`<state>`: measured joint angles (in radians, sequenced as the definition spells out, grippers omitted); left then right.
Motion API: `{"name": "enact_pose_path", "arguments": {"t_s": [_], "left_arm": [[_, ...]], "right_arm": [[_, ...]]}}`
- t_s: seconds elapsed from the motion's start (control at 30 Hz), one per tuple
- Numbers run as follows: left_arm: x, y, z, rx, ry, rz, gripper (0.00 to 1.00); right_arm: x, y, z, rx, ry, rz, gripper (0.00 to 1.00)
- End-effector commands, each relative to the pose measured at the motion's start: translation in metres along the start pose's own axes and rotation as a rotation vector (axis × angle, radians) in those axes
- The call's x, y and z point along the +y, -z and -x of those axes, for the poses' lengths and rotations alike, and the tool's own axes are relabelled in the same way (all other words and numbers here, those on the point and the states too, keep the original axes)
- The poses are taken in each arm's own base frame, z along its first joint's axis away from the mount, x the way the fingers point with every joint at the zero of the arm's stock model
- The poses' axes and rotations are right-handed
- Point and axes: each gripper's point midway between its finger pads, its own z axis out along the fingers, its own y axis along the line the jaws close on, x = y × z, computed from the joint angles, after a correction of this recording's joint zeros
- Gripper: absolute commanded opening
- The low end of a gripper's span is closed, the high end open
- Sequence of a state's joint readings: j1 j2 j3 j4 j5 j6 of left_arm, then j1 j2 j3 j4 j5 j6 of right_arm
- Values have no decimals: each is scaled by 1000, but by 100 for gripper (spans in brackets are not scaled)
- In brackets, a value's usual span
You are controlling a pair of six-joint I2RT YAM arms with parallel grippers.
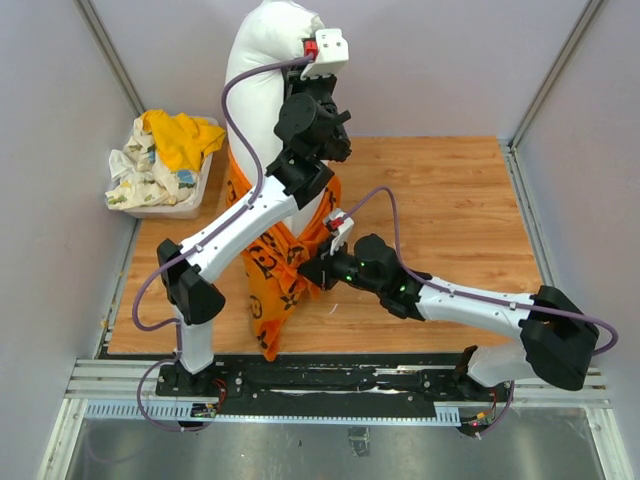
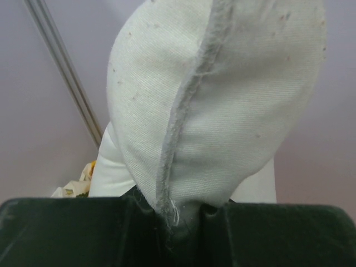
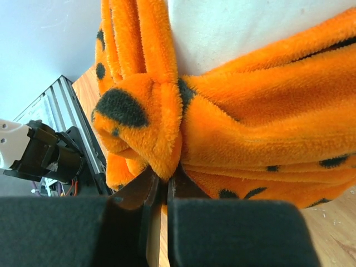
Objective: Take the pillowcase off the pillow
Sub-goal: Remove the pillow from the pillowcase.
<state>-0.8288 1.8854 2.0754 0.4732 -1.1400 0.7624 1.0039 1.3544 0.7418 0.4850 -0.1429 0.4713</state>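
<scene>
My left gripper turns the pillow's seamed corner (image 2: pixel 177 201) and moves it back toward my base next, since the bare pillow top stands far from my right gripper.
The white pillow (image 1: pixel 262 70) stands lifted at the back of the table, and its seamed corner fills the left wrist view (image 2: pixel 245 94). My left gripper (image 1: pixel 303 80) is shut on that corner (image 2: pixel 177 216). The orange pillowcase (image 1: pixel 272 275) with black motifs hangs bunched around the pillow's lower part and reaches the wooden board. My right gripper (image 1: pixel 312 270) is shut on a fold of the pillowcase (image 3: pixel 222 128), pinched between its fingertips (image 3: pixel 167 181). Bare white pillow shows above the orange fabric in the right wrist view (image 3: pixel 239 28).
A clear bin (image 1: pixel 190 205) at the back left holds a yellow cloth (image 1: pixel 182 135) and a white floral-print cloth (image 1: pixel 140 175). The wooden board (image 1: pixel 450 210) lies between grey walls. A metal rail (image 1: pixel 330 385) runs along the near edge.
</scene>
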Motion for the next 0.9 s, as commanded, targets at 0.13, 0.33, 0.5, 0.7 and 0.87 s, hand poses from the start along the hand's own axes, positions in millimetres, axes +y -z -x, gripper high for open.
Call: {"name": "enact_pose_path", "arguments": {"t_s": [0.13,0.33,0.5,0.7,0.87], "left_arm": [[23,3,74,-207,203,-234,0],[-20,68,88,-298,231,-886,0],[-20,133,101,-420,191,-1228,0],[26,205,112,-681,192,-1509,0],[50,223,114,-693,178,-1574,0]], "right_arm": [[10,35,6,32,79,-5,77],[-16,100,91,-260,107,-24,98],[-61,153,135,-434,43,-46,98],[-125,200,194,-648,-104,-42,98],[-83,195,223,-591,77,303,99]]}}
